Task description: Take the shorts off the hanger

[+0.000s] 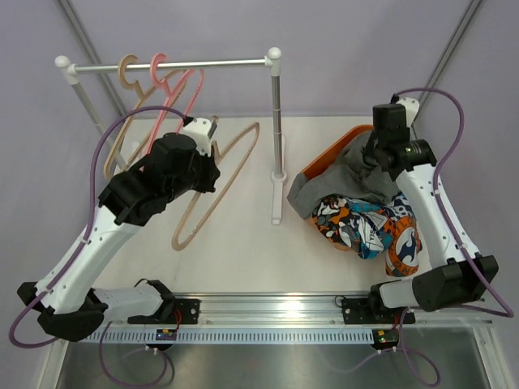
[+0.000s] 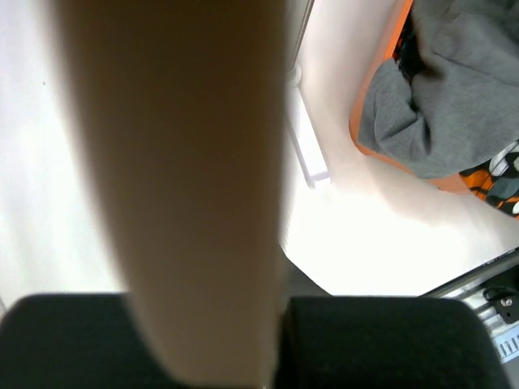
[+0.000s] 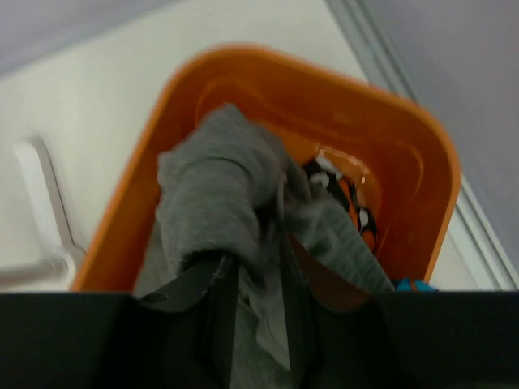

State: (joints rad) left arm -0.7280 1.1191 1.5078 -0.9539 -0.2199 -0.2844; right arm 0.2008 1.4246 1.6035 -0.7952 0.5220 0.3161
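Next, my left gripper moves outward, hooks the beige hanger over the white bar's bare part (image 1: pixel 226 63) and releases it, since that part of the bar lies outward of the gripper.
The plain dark grey shorts (image 1: pixel 324 182) lie in the orange bin (image 1: pixel 323 159) under my right gripper (image 1: pixel 375 162). In the right wrist view the grey cloth (image 3: pixel 211 194) lies in the bin as that gripper (image 3: pixel 259 324) opens and lets it go. The camouflage shorts (image 1: pixel 334 215) and the blue-orange-white shorts (image 1: pixel 385 235) lie heaped at the bin's near side. My left gripper (image 1: pixel 207 130) is shut on a bare beige hanger (image 1: pixel 223 182). That hanger's bar (image 2: pixel 178 162) fills the left wrist view between the black fingers (image 2: pixel 389 340).
A white rail (image 1: pixel 203 65) on a stand holds a beige hanger (image 1: pixel 126 71) and a pink hanger (image 1: pixel 166 77), both bare. The stand's pole (image 1: pixel 277 121) and foot (image 1: pixel 277 203) rise between the arms. The grey shorts also show in the left wrist view (image 2: pixel 438 113).
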